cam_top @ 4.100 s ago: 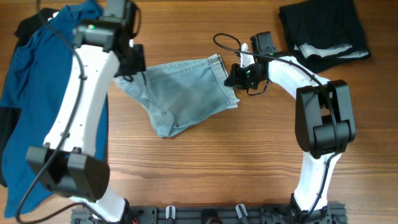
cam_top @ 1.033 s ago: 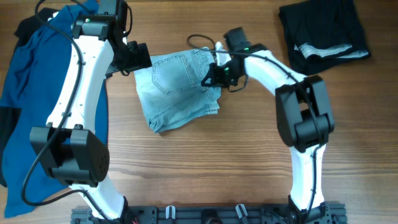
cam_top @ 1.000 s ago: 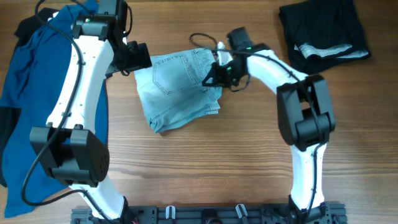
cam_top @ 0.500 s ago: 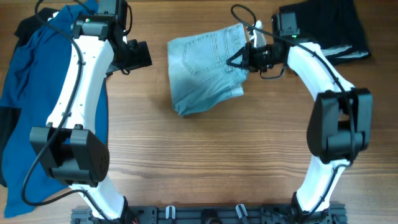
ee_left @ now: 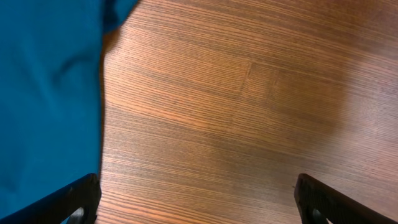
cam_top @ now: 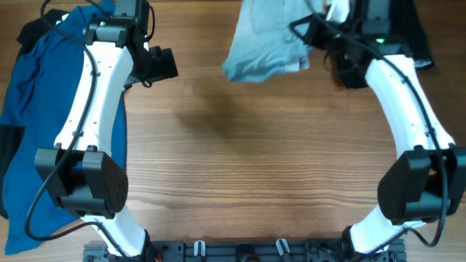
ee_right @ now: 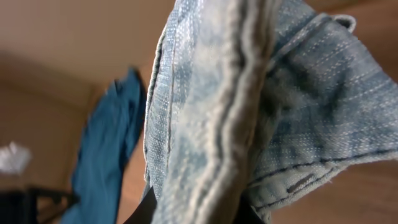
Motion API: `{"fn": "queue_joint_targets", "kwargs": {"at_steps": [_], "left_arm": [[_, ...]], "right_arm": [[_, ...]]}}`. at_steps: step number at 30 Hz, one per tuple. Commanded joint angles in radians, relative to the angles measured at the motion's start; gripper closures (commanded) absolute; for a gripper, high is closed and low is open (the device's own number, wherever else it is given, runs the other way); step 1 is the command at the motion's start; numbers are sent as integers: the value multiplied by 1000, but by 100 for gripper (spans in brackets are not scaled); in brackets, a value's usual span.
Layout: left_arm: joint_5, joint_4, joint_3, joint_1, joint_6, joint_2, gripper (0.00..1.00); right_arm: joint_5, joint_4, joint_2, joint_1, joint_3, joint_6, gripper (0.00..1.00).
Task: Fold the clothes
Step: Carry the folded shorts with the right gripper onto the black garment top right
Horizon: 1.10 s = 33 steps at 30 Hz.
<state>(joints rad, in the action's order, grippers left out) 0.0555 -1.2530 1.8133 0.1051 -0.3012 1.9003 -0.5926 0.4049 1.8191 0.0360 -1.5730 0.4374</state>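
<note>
The robot's right gripper will next carry the denim shorts (cam_top: 263,40) over the black garment, lower them onto it and let them go, since they already hang folded in a bundle.
The pale blue denim shorts (cam_top: 263,40), folded into a bundle, hang in the air over the far middle of the table. My right gripper (cam_top: 309,29) is shut on their right edge. In the right wrist view the denim shorts (ee_right: 249,93) fill the frame and the dark fingers (ee_right: 149,205) pinch a thick seam. My left gripper (cam_top: 157,65) hovers open by the deep-blue shirt (cam_top: 44,109), holding nothing. In the left wrist view its fingertips (ee_left: 81,198) show at the bottom corners, the left one over the shirt (ee_left: 50,93), the right one over bare wood.
A black garment (cam_top: 416,33) lies at the far right corner, partly hidden behind my right arm. More black cloth (cam_top: 28,33) peeks from under the blue shirt at the left edge. The wooden table (cam_top: 240,160) bears a faint shadow under the raised shorts.
My right gripper has lifted the shorts off the table and carried them rightwards and towards the far edge. The left arm has sunk a little and its gripper has opened.
</note>
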Motion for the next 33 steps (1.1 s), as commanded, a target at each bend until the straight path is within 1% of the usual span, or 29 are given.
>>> {"fn": "queue_joint_targets", "kwargs": {"at_steps": [1,5,13,19,27,30,33], "left_arm": [[10,4,14,2,8,-8,0],[10,8,14,2,8,-8,0],[10,19,14,2,8,-8,0],[10,29,14,2,7,-8,0],[10,47,14,2,5,-8,0],[10,53,14,2,5,-8,0],[10,68,14,2,5,-8,0]], "right_arm": [[31,-96,-50,-82,-14,172,96],[132,-187,-50,-159,-14,265,96],[348,-216,-50,-284,-14,429,96],[510,-276,-31,-327,-10,454,96],[530,-381,112,-328,-10,457,96],[533,-350,153,-329,-10,455,96],[552,-240,157,-330,-7,451,95]]}}
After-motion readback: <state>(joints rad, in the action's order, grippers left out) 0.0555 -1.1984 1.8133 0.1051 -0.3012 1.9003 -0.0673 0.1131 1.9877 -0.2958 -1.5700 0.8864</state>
